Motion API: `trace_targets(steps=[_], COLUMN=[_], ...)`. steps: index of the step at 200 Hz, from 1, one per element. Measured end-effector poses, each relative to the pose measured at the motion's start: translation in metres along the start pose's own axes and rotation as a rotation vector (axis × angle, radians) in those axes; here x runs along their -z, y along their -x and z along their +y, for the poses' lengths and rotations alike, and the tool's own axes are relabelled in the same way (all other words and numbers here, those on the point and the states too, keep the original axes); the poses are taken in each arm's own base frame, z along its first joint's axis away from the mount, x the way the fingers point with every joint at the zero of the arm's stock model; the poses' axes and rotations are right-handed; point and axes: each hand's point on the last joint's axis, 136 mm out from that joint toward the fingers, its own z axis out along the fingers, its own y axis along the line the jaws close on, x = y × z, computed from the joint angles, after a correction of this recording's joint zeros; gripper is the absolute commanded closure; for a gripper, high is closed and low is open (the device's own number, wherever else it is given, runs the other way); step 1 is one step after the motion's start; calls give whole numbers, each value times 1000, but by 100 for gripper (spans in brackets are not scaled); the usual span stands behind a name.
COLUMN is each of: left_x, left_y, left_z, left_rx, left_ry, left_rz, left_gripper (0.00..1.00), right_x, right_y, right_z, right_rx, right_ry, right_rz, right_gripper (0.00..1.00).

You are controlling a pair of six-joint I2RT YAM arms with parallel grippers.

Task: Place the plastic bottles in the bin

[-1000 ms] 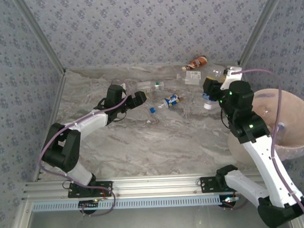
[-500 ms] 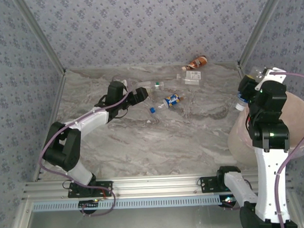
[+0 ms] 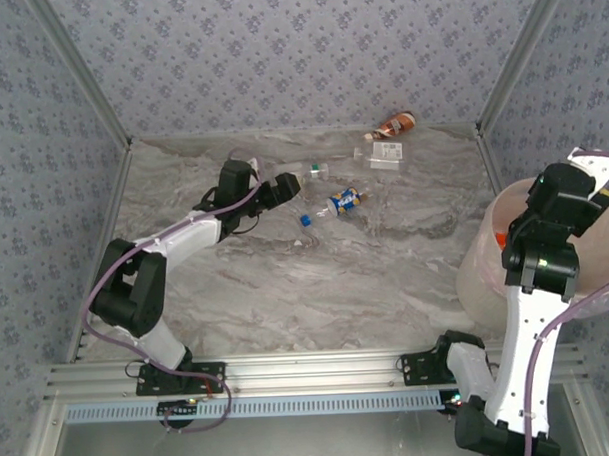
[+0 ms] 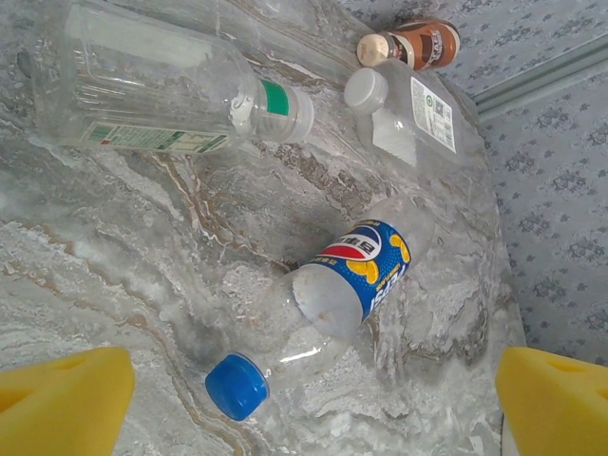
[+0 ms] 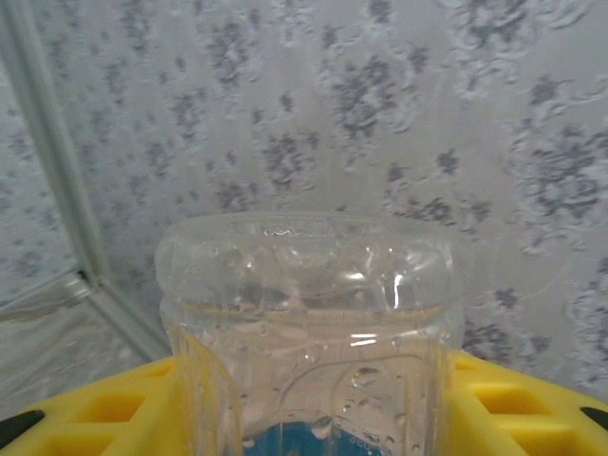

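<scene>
The right gripper tips downward over the bin's opening next and releases the clear bottle, since the pinkish bin stands open below the gripper.
My left gripper (image 3: 280, 189) stands open low over the table, its yellow fingertips (image 4: 66, 399) wide apart. Between and just ahead of them lies a blue-labelled plastic bottle (image 4: 353, 274) with a blue cap (image 4: 236, 385), untouched. Beyond it lie a big clear bottle with a green band (image 4: 161, 95), a clear white-capped bottle (image 4: 408, 114) and a brown bottle (image 4: 413, 43). My right gripper (image 5: 309, 423) is shut on a clear bottle (image 5: 309, 313) with a blue label, held up over the bin. From above, the right gripper (image 3: 568, 191) hangs over the pinkish bin (image 3: 482, 247) at the right.
Patterned walls close in the marble table (image 3: 316, 278) at the back and sides, with metal posts in the corners. The bin stands off the table's right edge. An aluminium rail (image 3: 310, 373) runs along the near edge by the arm bases.
The right arm has swung from the table's back right up over the bin, carrying the clear bottle. The left gripper has crept slightly towards the bottles, still open.
</scene>
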Motion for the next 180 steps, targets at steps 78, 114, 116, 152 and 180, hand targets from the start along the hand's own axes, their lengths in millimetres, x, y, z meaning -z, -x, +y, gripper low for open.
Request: trace_targets(steps=[78, 114, 116, 152, 180], left_x=[1, 4, 4, 4, 4], left_y=[6, 15, 16, 15, 15], left_z=[-12, -26, -27, -27, -27], left_rx=[3, -1, -1, 1, 1], left_ry=[-19, -54, -56, -59, -58], left_rz=[2, -6, -6, -3, -2], left_gripper=[2, 2, 2, 2, 2], right_x=[-22, -28, -29, -30, -20], right_y=[-22, -40, -42, -46, -31], right_z=[-41, -41, -41, -42, -46], right_rx=[132, 234, 239, 279, 226], right_ry=[-213, -233, -233, -237, -231], right_rz=[43, 107, 112, 175, 156], right_gripper=[44, 19, 18, 0, 0])
